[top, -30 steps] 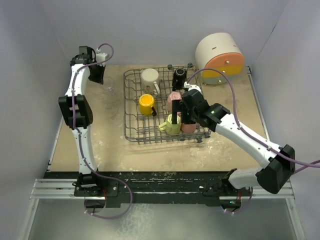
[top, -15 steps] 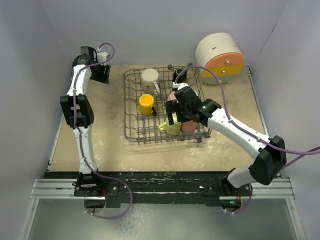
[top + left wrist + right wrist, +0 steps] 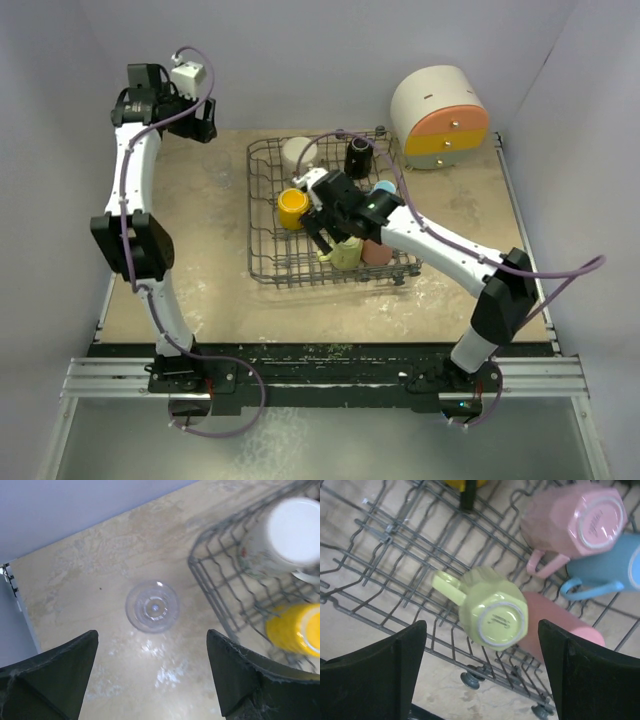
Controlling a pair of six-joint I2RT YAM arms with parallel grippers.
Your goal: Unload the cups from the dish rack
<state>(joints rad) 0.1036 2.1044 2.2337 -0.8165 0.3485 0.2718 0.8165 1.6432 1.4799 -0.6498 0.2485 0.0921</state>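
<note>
My right gripper will next turn and lower so its fingers straddle the yellow-green cup's handle (image 3: 324, 257) (image 3: 448, 586), since that juts over open rack wires, away from the salmon cup.
The dark grey wire dish rack (image 3: 265, 255) stands mid-table. In it are a cream cup (image 3: 298, 152), a black cup (image 3: 358, 157), an orange-yellow cup (image 3: 292, 208), a yellow-green cup (image 3: 492, 612), a pink cup (image 3: 575, 522), a light blue cup (image 3: 605, 567) and a salmon cup (image 3: 555, 625), the last four upside down. My right gripper (image 3: 482, 625) hangs open just above the yellow-green cup, one finger to each side. A clear glass cup (image 3: 152, 606) stands on the table left of the rack (image 3: 210, 575). My left gripper (image 3: 151, 635) is open above it, holding nothing.
A round white container (image 3: 440, 118) with orange and yellow drawers sits at the back right corner. Grey walls close in the table on three sides. The rack's small feet (image 3: 470, 680) rest near the table's front half.
My left gripper opened, let go of the clear glass cup and rose away from it. My right arm swung left across the rack to above the yellow-green cup.
</note>
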